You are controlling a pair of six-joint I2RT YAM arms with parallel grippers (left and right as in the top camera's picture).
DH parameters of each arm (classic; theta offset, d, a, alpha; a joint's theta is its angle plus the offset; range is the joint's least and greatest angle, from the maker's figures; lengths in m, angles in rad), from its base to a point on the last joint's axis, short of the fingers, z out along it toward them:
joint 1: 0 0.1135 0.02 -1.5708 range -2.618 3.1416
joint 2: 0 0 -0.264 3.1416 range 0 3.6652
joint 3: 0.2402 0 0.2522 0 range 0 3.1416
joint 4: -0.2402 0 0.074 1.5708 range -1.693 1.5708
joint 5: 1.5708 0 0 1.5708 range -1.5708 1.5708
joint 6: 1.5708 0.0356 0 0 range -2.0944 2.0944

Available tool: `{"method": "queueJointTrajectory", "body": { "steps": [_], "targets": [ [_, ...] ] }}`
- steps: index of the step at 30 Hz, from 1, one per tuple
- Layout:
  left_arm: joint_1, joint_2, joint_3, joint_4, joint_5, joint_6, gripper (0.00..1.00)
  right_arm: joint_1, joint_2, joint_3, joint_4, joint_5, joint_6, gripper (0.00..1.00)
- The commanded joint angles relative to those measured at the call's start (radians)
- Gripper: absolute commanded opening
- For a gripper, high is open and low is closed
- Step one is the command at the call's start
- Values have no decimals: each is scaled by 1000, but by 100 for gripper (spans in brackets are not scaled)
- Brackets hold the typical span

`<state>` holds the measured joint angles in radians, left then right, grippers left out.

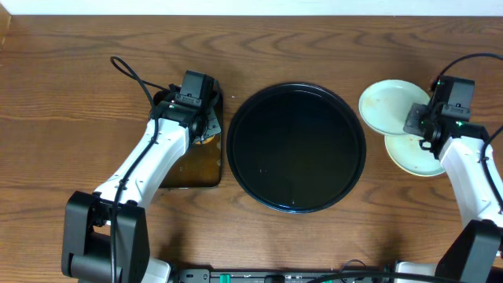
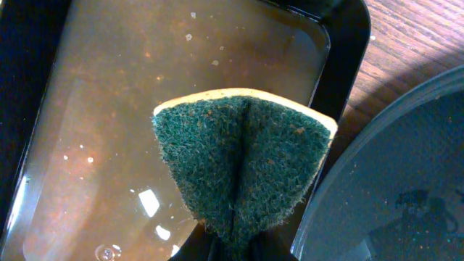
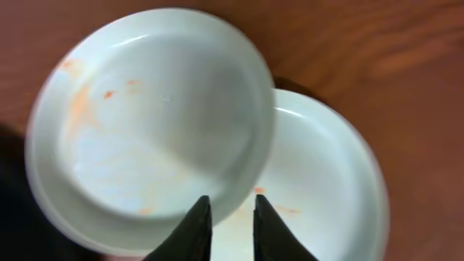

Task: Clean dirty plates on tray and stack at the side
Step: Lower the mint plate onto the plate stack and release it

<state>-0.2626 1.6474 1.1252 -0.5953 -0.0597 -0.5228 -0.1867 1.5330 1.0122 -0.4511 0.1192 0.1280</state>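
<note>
My left gripper lowers the sponge [image 2: 243, 167] toward the left in the wrist view into the brownish water [image 2: 134, 163] next, to release it clear of the side beside the round tray.
The round black tray [image 1: 299, 149] lies mid-table with no plates on it; its edge shows in the left wrist view [image 2: 391, 188]. A pale mint plate [image 1: 387, 104] with faint orange smears [image 3: 145, 116] lies to the right of the tray, overlapping another pale mint plate [image 1: 415, 155] [image 3: 326, 188]. My right gripper [image 1: 417, 120] [image 3: 230, 204] is closing in the air above the plates. A third plate is not visible. My left gripper [image 1: 201, 126] [image 2: 239, 250] is shut on a green-and-yellow sponge [image 2: 243, 167].
A small rectangular dark tray [image 1: 192, 169] [image 2: 109, 130] holding brownish water lies left of the round tray, under the sponge. Wooden tabletop lies all around. The left arm's cable [image 1: 130, 72] loops at the back left.
</note>
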Motion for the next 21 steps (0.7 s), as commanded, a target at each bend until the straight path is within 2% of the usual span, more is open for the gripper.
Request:
{"method": "queueJointTrajectory", "body": {
  "steps": [1,14,18,21],
  "targets": [
    [5,8,-9,-6,-20,6,11,-4,49,6,29,-98,23,1],
    [4,8,-9,-6,-20,6,11,-3,219,6,259,-246,59,3],
    [4,8,-9,-9,-20,6,11,-3,255,6,257,-235,58,2],
    [5,8,-9,-11,-20,6,11,-3,256,6,210,-155,59,1]
  ]
}}
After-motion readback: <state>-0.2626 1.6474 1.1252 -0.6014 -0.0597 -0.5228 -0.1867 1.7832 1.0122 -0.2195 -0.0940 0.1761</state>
